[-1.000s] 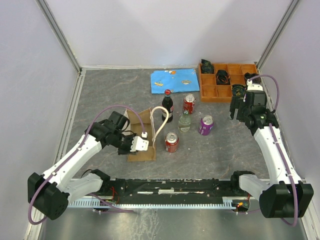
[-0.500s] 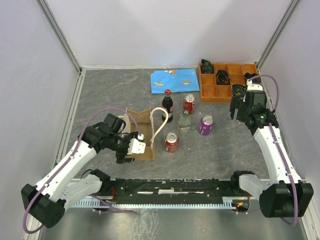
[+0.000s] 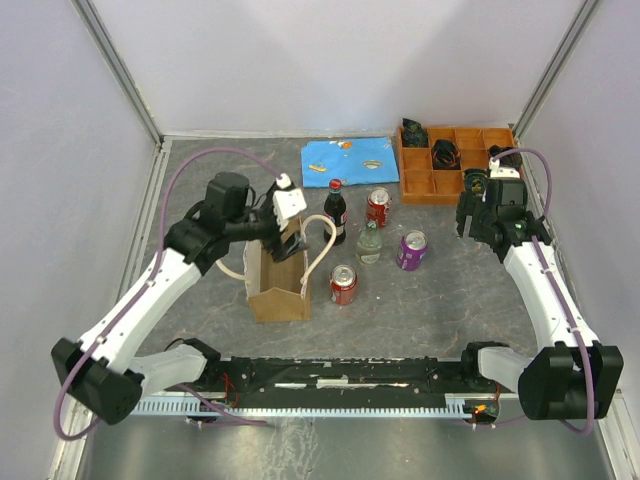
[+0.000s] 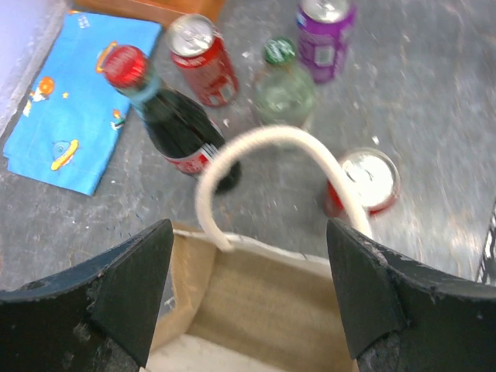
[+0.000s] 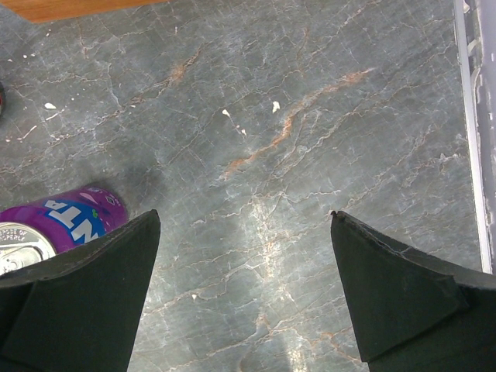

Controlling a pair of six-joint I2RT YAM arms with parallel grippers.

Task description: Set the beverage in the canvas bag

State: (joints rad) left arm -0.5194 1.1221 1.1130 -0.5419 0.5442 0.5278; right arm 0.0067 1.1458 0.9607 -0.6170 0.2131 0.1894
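I should move my left gripper outward and to the right in the top view and tilt it flatter, around the cola bottle's neck. The bottle's neck is slimmer than its body.
The tan canvas bag stands upright left of centre, its cream handle looping up. My left gripper is open and empty just above the bag's mouth; in the left wrist view the bag's inside and the handle lie between the fingers. Beverages stand to the right of the bag: a cola bottle, a red can, a clear bottle with a green cap, a purple can and a nearer red can. My right gripper is open and empty over bare table, right of the purple can.
An orange wooden compartment tray holding small dark items sits at the back right. A blue printed cloth lies at the back centre. White walls close the table at the left, back and right.
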